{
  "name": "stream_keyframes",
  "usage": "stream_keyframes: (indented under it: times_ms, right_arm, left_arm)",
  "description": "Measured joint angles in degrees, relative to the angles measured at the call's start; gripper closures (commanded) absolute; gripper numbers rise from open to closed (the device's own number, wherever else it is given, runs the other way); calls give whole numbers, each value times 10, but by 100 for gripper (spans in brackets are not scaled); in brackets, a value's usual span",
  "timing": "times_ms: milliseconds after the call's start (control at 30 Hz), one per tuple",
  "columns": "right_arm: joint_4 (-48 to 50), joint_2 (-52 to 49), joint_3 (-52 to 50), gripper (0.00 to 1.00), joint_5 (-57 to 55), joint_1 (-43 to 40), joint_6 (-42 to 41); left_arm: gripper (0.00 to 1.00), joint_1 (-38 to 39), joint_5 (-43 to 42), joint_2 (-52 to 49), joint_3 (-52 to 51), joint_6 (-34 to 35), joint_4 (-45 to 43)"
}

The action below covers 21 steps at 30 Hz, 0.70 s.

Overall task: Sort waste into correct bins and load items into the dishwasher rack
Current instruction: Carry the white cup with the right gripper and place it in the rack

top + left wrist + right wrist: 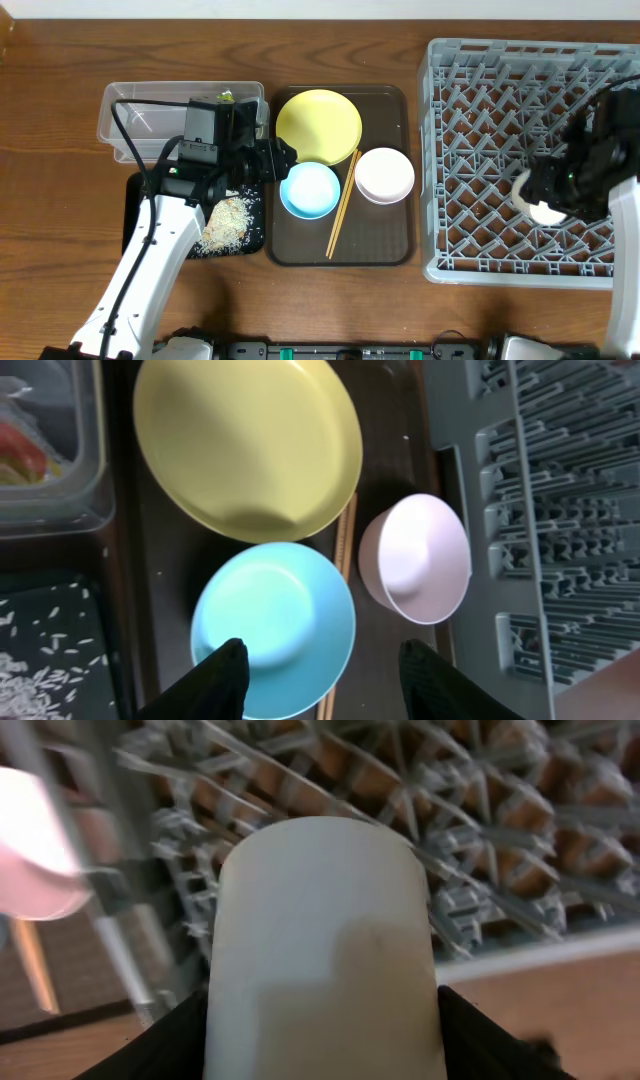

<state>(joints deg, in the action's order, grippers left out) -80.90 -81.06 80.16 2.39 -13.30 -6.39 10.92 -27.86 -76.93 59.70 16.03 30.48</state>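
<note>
I should move my right gripper down into the dishwasher rack (291, 822) and a little toward the brown tray, because the small pale cup is still above the rack's empty wires.
My left gripper (325, 660) stands open above the light blue bowl (272, 625), with one fingertip over the bowl's rim and the other over the brown tray; it holds nothing. In the overhead view it (288, 158) hovers at the bowl's (309, 190) upper left. The yellow plate (318, 125), white bowl (384, 175) and chopsticks (343, 205) lie on the same tray. My right gripper (320, 1020) is shut on the small pale cup (325, 940), held over the dishwasher rack (470, 150). Rice scraps (228, 222) lie in the black tray (135, 200). A wrapper (20, 455) shows in the clear tub (140, 120).
The brown serving tray (300, 250) sits between the bins on the left and the rack on the right. Bare wooden tabletop (50, 200) surrounds them. The left arm's white link reaches over the black tray.
</note>
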Motion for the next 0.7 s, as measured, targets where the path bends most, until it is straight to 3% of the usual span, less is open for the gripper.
stream_keyframes:
  times_ms: [433,500,567,700]
  right_arm:
    - [-2,-157,0,89,-33,-2,-9]
    - [10,-179,0,76,-32,-2,-9]
    - [15,-193,0,49,-30,-2,-9]
    - [30,-212,0,32,-11,-2,-8]
  left_arm:
    - [49,0,11,0,0,0,4]
    - [49,0,11,0,0,0,4]
    - [49,0,11,0,0,0,4]
    - [48,0,11,0,0,0,6]
